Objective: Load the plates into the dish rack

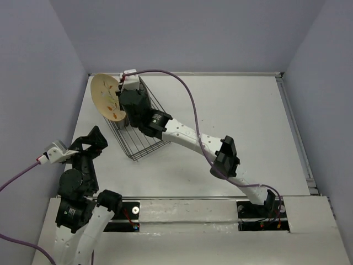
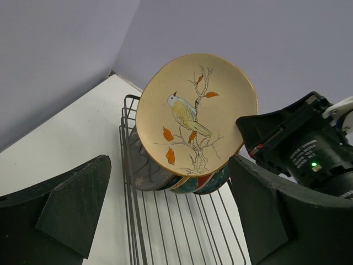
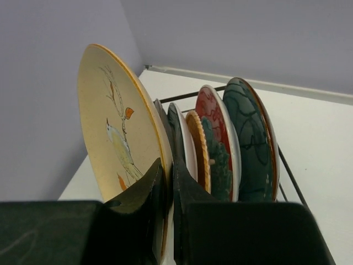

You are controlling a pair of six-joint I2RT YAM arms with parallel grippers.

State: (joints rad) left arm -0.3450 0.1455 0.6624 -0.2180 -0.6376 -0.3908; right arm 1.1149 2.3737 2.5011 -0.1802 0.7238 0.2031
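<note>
The cream plate, still above the row, goes down from my right gripper into the rack gap (image 1: 117, 126) beside the grey plate next and is released, since that gap lies below my gripper.
My right gripper (image 1: 122, 102) is shut on the rim of the cream plate with a bird and branch design (image 1: 106, 96), holding it upright and tilted at the far left end of the dish rack (image 1: 144, 144). In the right wrist view the fingers (image 3: 149, 193) pinch the cream plate (image 3: 110, 127). Behind it stand a grey plate, a white plate, the orange woven plate (image 3: 196, 149), the red-and-teal floral plate (image 3: 218, 143) and the dark teal plate (image 3: 251, 149). My left gripper (image 1: 88, 141) is open and empty, near the rack's near end, facing the cream plate (image 2: 196, 113).
The rack's near half (image 2: 165, 221) holds only bare wires. The left wall stands close beside the cream plate and the rack. The right arm's wrist (image 2: 298, 149) hangs over the rack's right side. White table (image 1: 231, 121) stretches right of the rack.
</note>
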